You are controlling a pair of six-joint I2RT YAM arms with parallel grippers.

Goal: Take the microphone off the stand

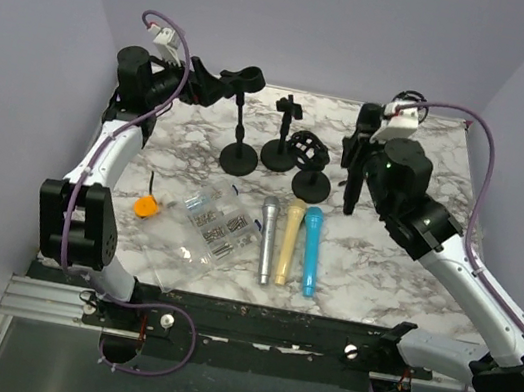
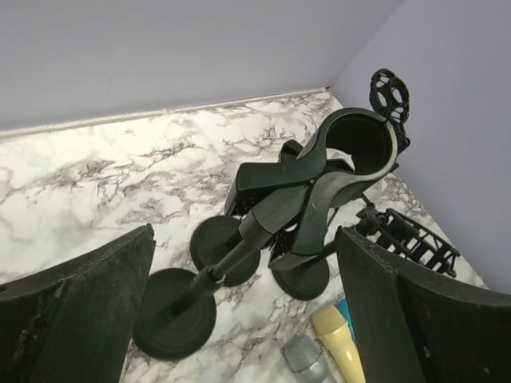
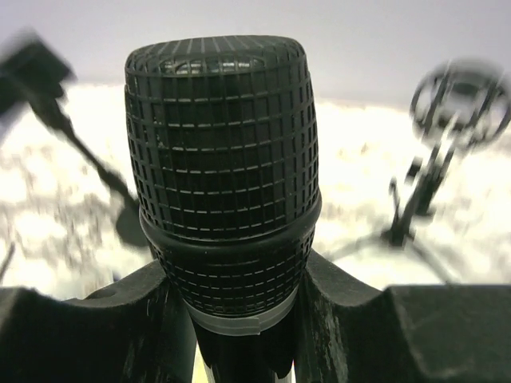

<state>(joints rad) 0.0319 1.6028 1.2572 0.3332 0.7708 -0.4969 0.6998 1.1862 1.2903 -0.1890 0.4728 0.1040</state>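
The black microphone should go onto the empty table (image 1: 339, 258) next to the blue microphone, so the robot's right gripper needs to lower, pull back and tilt downward.
My right gripper (image 1: 357, 162) is shut on a black microphone (image 1: 356, 177) and holds it upright over the right part of the table, apart from the stands. In the right wrist view its mesh head (image 3: 219, 144) fills the frame, with the body clamped in the right gripper (image 3: 235, 279). The tall black stand (image 1: 238, 156) at the back left has an empty clip (image 1: 242, 79) at its top. My left gripper (image 1: 201, 82) is open beside that clip. In the left wrist view the clip (image 2: 319, 187) lies ahead of the wide-open left gripper (image 2: 243, 239), untouched.
Two more black stands (image 1: 280, 153) stand next to the tall one, one with a shock mount (image 1: 308, 146). A grey (image 1: 266, 237), a cream (image 1: 290, 240) and a blue microphone (image 1: 311, 248) lie side by side at the front. A plastic bag of small parts (image 1: 201, 226) and an orange object (image 1: 146, 205) lie front left.
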